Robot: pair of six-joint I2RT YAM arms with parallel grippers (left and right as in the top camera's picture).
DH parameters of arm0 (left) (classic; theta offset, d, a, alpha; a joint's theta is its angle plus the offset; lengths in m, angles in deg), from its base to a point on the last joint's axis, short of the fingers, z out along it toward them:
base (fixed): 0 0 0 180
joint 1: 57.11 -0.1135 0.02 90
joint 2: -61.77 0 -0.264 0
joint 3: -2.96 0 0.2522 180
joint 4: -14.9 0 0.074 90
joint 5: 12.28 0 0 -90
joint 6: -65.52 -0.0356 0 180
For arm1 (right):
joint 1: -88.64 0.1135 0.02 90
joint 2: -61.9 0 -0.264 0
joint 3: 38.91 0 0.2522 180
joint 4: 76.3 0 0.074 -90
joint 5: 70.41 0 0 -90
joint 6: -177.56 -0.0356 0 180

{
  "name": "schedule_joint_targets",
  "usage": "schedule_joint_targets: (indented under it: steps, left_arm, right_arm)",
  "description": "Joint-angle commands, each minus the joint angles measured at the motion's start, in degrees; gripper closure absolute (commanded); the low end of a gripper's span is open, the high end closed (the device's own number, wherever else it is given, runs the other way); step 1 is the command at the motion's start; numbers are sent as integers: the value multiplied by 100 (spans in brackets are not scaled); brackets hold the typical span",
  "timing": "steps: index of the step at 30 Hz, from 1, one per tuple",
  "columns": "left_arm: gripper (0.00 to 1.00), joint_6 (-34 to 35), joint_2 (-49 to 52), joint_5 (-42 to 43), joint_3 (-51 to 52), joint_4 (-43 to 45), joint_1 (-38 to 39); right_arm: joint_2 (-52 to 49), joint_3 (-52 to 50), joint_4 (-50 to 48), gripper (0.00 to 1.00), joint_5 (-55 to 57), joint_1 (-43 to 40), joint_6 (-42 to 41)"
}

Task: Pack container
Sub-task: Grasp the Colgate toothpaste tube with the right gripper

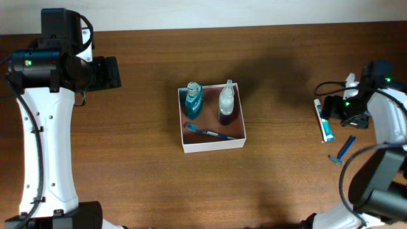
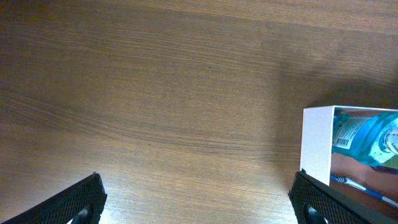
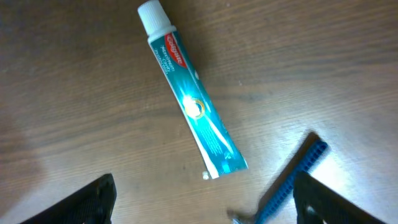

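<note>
My right gripper will go down and a little toward the container next and then close on the teal toothpaste tube's middle, because the tube (image 1: 328,137) (image 3: 225,162) still lies on the table, out of reach of my open fingers.
The container (image 1: 212,145), a square white-walled box with a reddish-brown inside, sits mid-table. It holds a blue mouthwash bottle (image 1: 193,100), a clear bottle with dark liquid (image 1: 226,102) and a blue toothbrush (image 1: 208,132). Its left wall (image 2: 315,142) shows in the left wrist view. My left gripper (image 2: 199,211) is open and empty over bare table left of the box. My right gripper (image 3: 205,205) is open above a teal toothpaste tube (image 3: 189,99), also in the overhead view (image 1: 325,121), with a blue razor (image 3: 289,180) beside it.
The razor (image 1: 344,149) lies at the right side of the brown wooden table (image 1: 127,152), just below the tube. The right arm's body (image 1: 381,121) stands at the far right and the left arm's body (image 1: 44,127) at the far left.
</note>
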Motion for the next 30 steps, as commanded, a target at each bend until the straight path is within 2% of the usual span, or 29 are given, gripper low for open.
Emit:
schedule_joint_targets:
  steps: [1,9,15,16,18,20,30]
  left_arm:
    - [4,-28,39,46,17,-7,-15]
    - [4,-28,39,44,17,-9,-13]
    - [4,-28,39,44,17,-4,-15]
    - [4,-28,39,44,17,-7,-15]
    - [4,-28,39,44,17,-9,-15]
    - [4,-28,39,44,17,-9,-15]
    - [4,-28,39,44,17,-70,-15]
  right_arm:
    - [-330,-4,-282,18,-138,74,269]
    - [-1132,-4,-658,20,-149,188,507]
    - [-1342,-4,-782,22,-173,188,503]
    - [-1373,-4,-778,26,-195,188,501]
    - [-1401,-4,-756,43,-306,188,501]
    - [-1401,-4,-756,52,-319,188,503]
    - [-1401,-4,-754,85,-319,186,501]
